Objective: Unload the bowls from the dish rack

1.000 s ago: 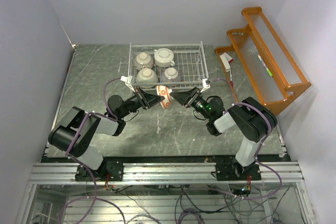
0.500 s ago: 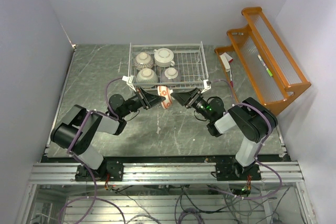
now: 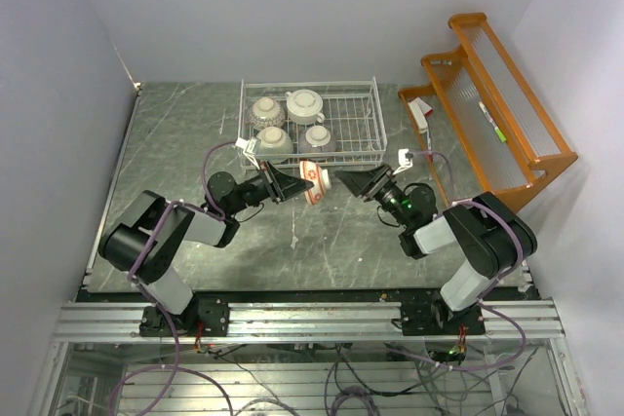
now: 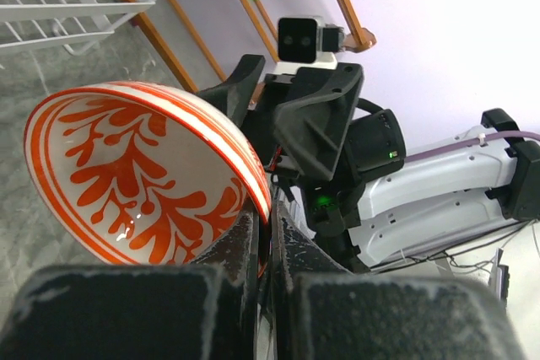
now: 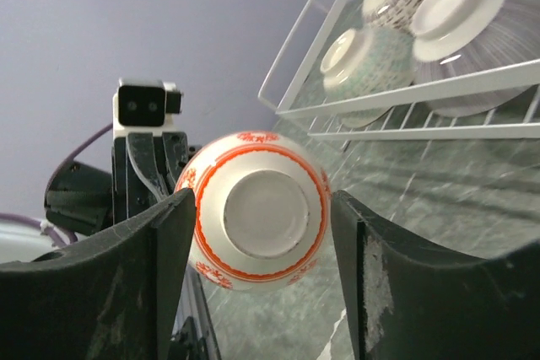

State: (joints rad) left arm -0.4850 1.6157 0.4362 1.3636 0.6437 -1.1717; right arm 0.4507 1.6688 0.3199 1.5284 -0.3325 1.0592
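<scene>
The marbled table is bare below and to the left in the top view, so the robot's left gripper will swing there next, turn the red-patterned bowl upright, lower it and let it go.
My left gripper (image 3: pixel 298 183) is shut on the rim of the red-patterned bowl (image 3: pixel 315 183) and holds it on its side just in front of the dish rack (image 3: pixel 366 124). In the left wrist view the bowl's inside (image 4: pixel 126 170) faces the camera, with the jaws (image 4: pixel 268 229) pinching its rim. My right gripper (image 3: pixel 343 182) is open; in the right wrist view (image 5: pixel 260 204) its fingers stand either side of the bowl's base (image 5: pixel 257 212) without touching it. Several bowls (image 3: pixel 274 141) sit upside down in the rack's left half, one with a side handle (image 3: pixel 304 104).
An orange wooden shelf (image 3: pixel 497 104) stands at the far right with small items on it. The rack's front rail (image 5: pixel 405 99) is close behind the held bowl. Grey marbled table (image 3: pixel 175 143) lies left of the rack and in front of both arms.
My left gripper has shifted slightly right with the red-patterned bowl. My right arm has drawn back to the right, its open jaws still facing the bowl's base.
</scene>
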